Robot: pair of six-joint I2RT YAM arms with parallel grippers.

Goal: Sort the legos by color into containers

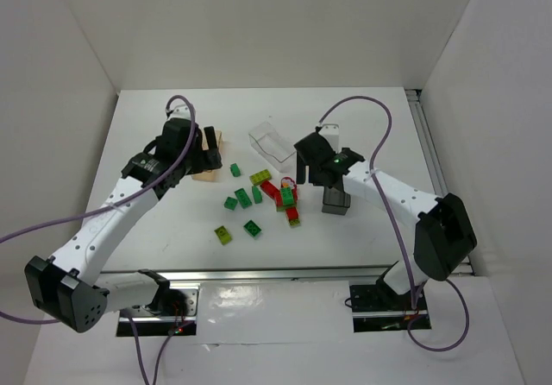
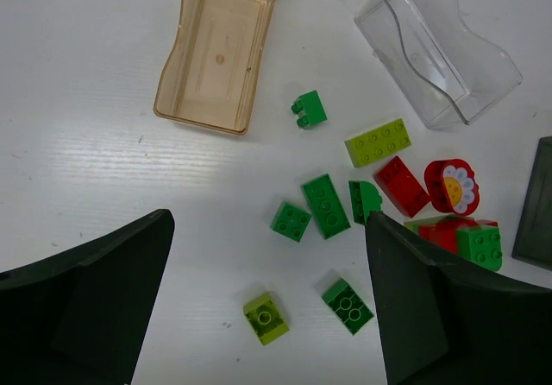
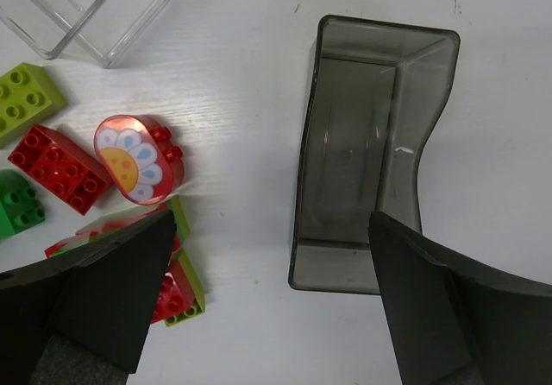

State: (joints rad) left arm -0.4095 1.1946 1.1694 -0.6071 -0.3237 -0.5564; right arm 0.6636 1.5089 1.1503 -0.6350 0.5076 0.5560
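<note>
I will bring my right gripper left in the top view and lower it onto the stack's green brick (image 1: 287, 195), because that brick is below it on that side.
Several legos lie loose mid-table: green bricks (image 2: 325, 205) (image 2: 348, 306), yellow-green ones (image 2: 378, 142) (image 2: 266, 318), a red brick (image 3: 59, 167), and a red round piece with a flower face (image 3: 138, 159). A red and yellow-green stack (image 3: 177, 290) is partly hidden by my right finger. The tan tub (image 2: 172, 74), clear tub (image 2: 483, 74) and dark grey tub (image 3: 304, 169) hold nothing. My left gripper (image 2: 269, 260) hangs open above the green bricks, near the tan tub (image 1: 207, 174). My right gripper (image 3: 272, 255) hangs open between the red pile and the dark tub (image 1: 335, 202).
White walls enclose the table on three sides. A metal rail (image 1: 285, 277) runs along the near edge and another (image 1: 429, 152) along the right side. Purple cables (image 1: 362, 104) loop above both arms.
</note>
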